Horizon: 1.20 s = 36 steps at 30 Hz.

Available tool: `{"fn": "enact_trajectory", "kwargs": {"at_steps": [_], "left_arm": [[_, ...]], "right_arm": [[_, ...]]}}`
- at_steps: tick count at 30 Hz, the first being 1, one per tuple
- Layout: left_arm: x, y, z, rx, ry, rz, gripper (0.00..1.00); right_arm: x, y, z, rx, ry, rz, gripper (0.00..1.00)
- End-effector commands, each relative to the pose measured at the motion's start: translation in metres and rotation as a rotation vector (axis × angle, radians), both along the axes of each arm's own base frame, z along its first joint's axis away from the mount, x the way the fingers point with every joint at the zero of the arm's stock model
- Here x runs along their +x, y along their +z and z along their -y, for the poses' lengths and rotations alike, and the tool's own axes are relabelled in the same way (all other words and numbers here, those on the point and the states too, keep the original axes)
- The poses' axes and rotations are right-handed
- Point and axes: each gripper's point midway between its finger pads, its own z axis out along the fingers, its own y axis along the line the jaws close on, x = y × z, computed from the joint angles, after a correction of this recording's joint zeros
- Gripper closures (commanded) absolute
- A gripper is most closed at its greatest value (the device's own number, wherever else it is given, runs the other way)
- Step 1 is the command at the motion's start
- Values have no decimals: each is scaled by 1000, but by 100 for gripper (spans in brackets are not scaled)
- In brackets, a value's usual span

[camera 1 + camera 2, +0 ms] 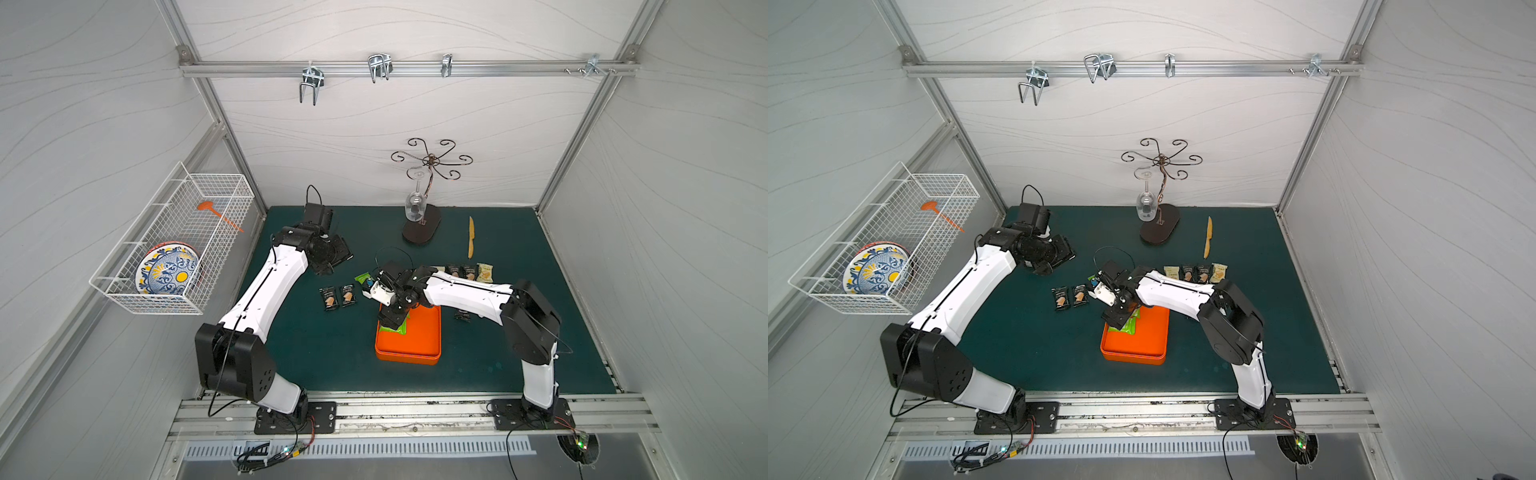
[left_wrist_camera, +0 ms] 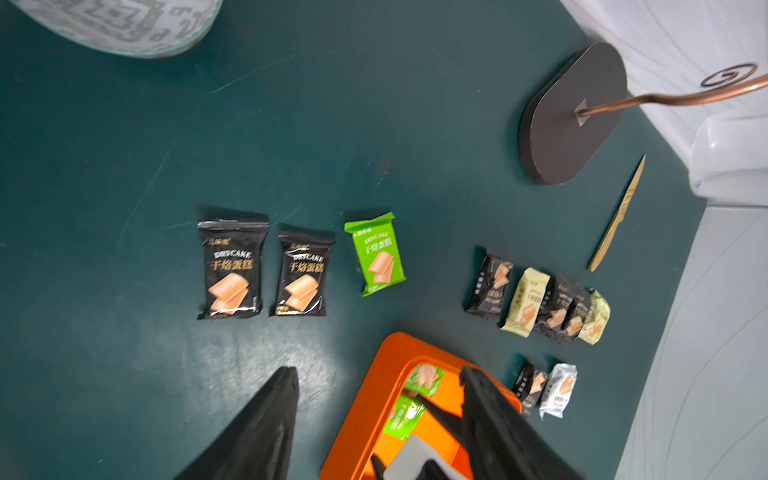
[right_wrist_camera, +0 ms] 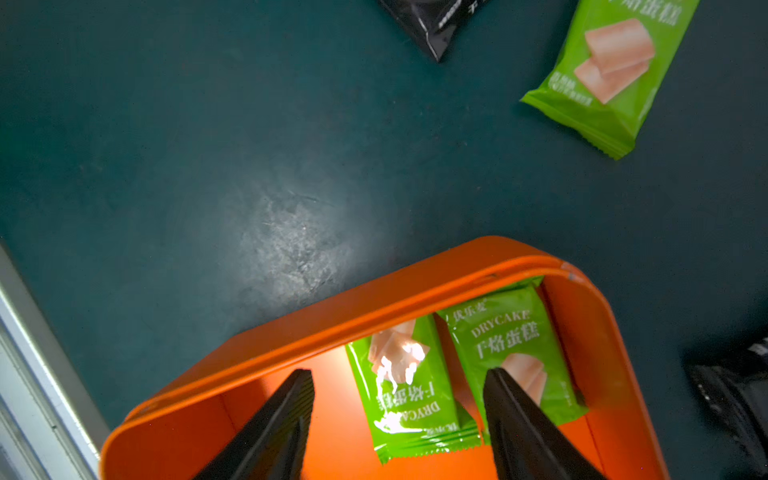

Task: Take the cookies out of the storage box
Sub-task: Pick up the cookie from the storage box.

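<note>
I will lower the open fingers of my right gripper deeper into the box next and close them across the nearer green packet [image 1: 1125,327] [image 3: 413,393], because it lies below, between them.
The orange storage box [image 1: 419,345] [image 1: 1142,349] sits on the green mat at the middle front. Two green cookies packets [image 3: 405,386] [image 3: 511,332] lie inside it by one wall. My right gripper [image 3: 399,374] [image 1: 391,321] hangs open inside the box, its fingers either side of one green packet without gripping it. Other cookies lie on the mat: two black packets [image 1: 331,298] and a green one [image 2: 376,253] to the left, a row [image 1: 469,272] to the right. High at the back left, my left gripper [image 2: 380,374] [image 1: 338,253] is open and holds nothing.
A glass-hanging stand [image 1: 422,230] with a wine glass and a wooden knife [image 1: 471,237] stand at the back of the mat. A white wire basket [image 1: 208,199] holding a patterned plate [image 1: 168,270] hangs on the left wall. Two more packets [image 2: 546,388] lie under the right arm.
</note>
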Motion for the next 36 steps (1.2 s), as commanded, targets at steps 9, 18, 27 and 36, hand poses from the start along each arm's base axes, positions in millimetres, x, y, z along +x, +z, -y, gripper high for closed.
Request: {"fn": "enact_trajectory", "kwargs": {"at_steps": [9,18,27,36], "left_arm": [[-24,22,-26,34,24,66,34],[-29,12,-29,32,40,36,34],[-31,10,-32,30,46,34,34],[-31,9,-31,20,48,35,34]], "right_arm": [[-18,-27,11,-99,69,14,38],[-22,-38,13,-134,84,39,50],[-6,-51,22,-228,93,134,42],[-7,-53,31,-238,37,149,45]]}}
